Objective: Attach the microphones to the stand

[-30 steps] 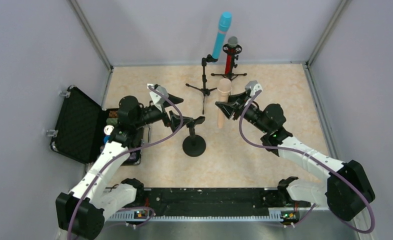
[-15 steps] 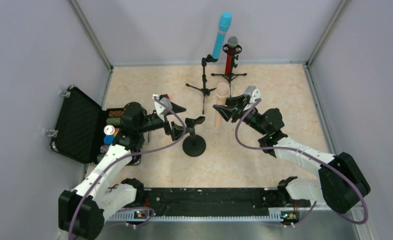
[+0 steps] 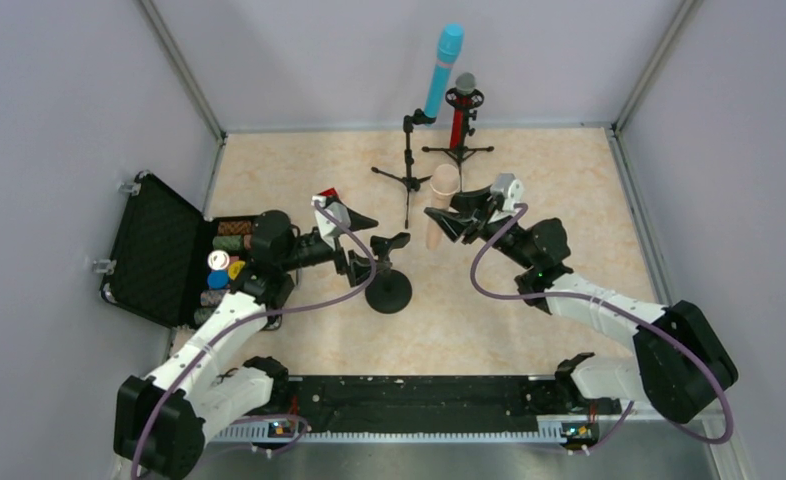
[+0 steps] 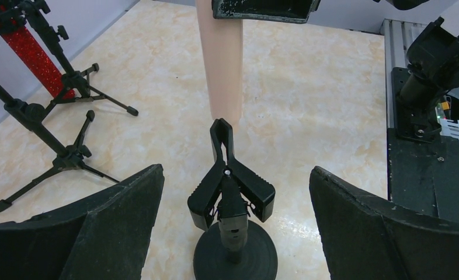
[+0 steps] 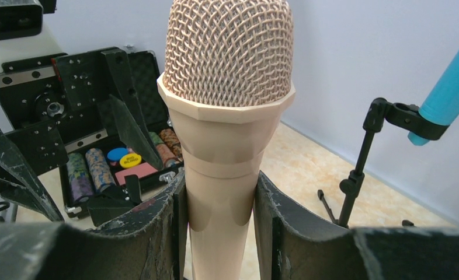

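Observation:
I should next move my right gripper to the left in the top view toward the black clip (image 3: 390,244) and release the microphone in it, because the clip is empty.
My right gripper (image 3: 447,222) is shut on the peach-pink microphone (image 3: 440,208), held upright with its mesh head up (image 5: 227,87). It hangs just right of the round-base stand (image 3: 388,291), whose black clip (image 3: 390,244) is empty. In the left wrist view the microphone's lower end (image 4: 223,64) hangs just behind the clip (image 4: 230,184). My left gripper (image 3: 357,244) is open, its jaws wide on either side of the clip and not touching it. The cyan-blue microphone (image 3: 443,70) and the glittery red microphone (image 3: 460,112) sit in tripod stands at the back.
An open black case (image 3: 159,250) with coloured poker chips lies at the left, beside my left arm. The two tripod stands (image 3: 406,178) spread their legs behind the round-base stand. Grey walls enclose the table on three sides.
My right gripper has carried the peach-pink microphone a little left and to the front, toward the clip. My left gripper has moved right, closer round the clip stand.

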